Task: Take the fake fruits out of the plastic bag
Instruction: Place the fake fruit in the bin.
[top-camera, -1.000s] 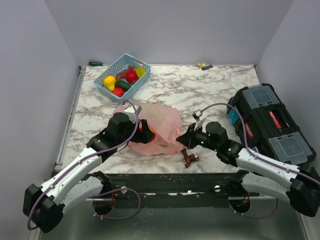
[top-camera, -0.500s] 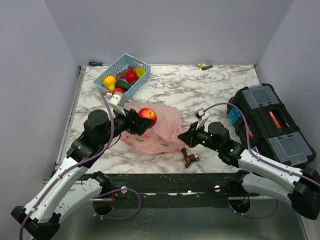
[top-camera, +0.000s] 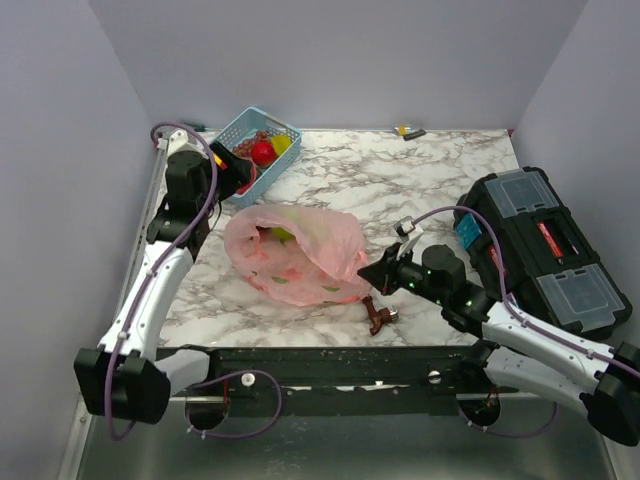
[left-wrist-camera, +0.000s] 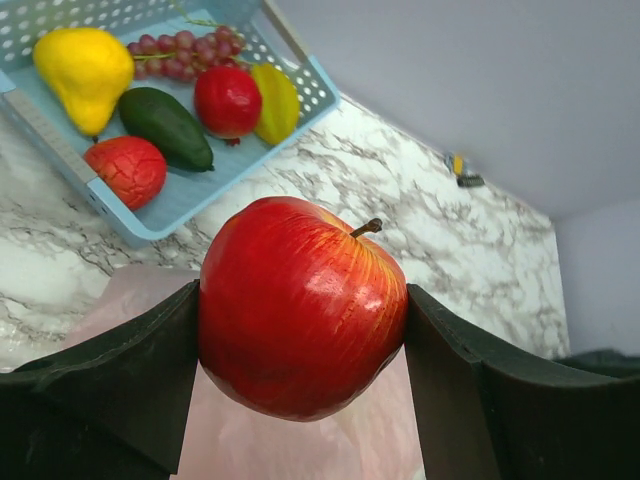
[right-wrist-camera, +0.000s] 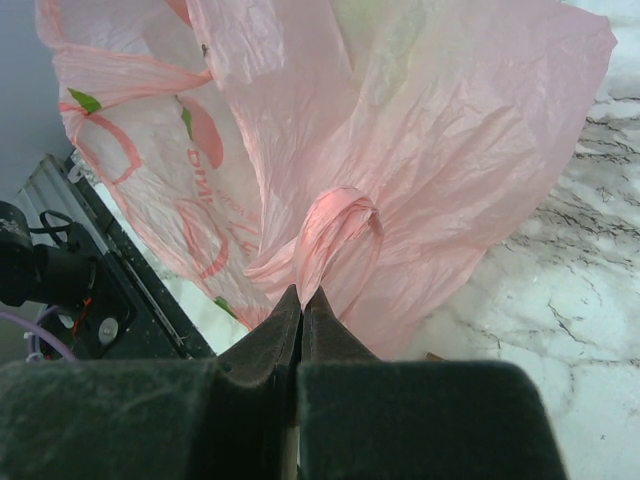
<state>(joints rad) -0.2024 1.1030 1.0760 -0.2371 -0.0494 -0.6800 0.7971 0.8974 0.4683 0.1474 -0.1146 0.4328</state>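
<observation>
My left gripper will next move outward and down over the basket's green fruit (left-wrist-camera: 172, 135), which lies outward and below it, to release the apple (left-wrist-camera: 300, 320) where other fruits sit.
My left gripper (left-wrist-camera: 302, 300) is shut on a glossy red apple (left-wrist-camera: 300, 320), one of the fake fruits, and holds it in the air just in front of the light blue basket (left-wrist-camera: 120, 215). In the top view that gripper (top-camera: 228, 170) is at the basket's near left side. The pink plastic bag (top-camera: 300, 250) lies crumpled mid-table, and a yellow-green fruit (top-camera: 283, 236) shows in its mouth. My right gripper (right-wrist-camera: 302, 295) is shut on the bag's twisted handle (right-wrist-camera: 335, 235) at the bag's right edge (top-camera: 365, 272).
The basket (top-camera: 285, 130) holds a yellow pear (left-wrist-camera: 85, 65), grapes (left-wrist-camera: 180, 55), a green fruit (left-wrist-camera: 165, 125) and red fruits (left-wrist-camera: 228, 100). A small brown metal piece (top-camera: 378, 317) lies near the front edge. A black toolbox (top-camera: 540, 250) stands at the right.
My left arm has lifted the red apple out of the bag and swung it back and to the left, up to the basket. The right gripper has kept hold of the bag.
</observation>
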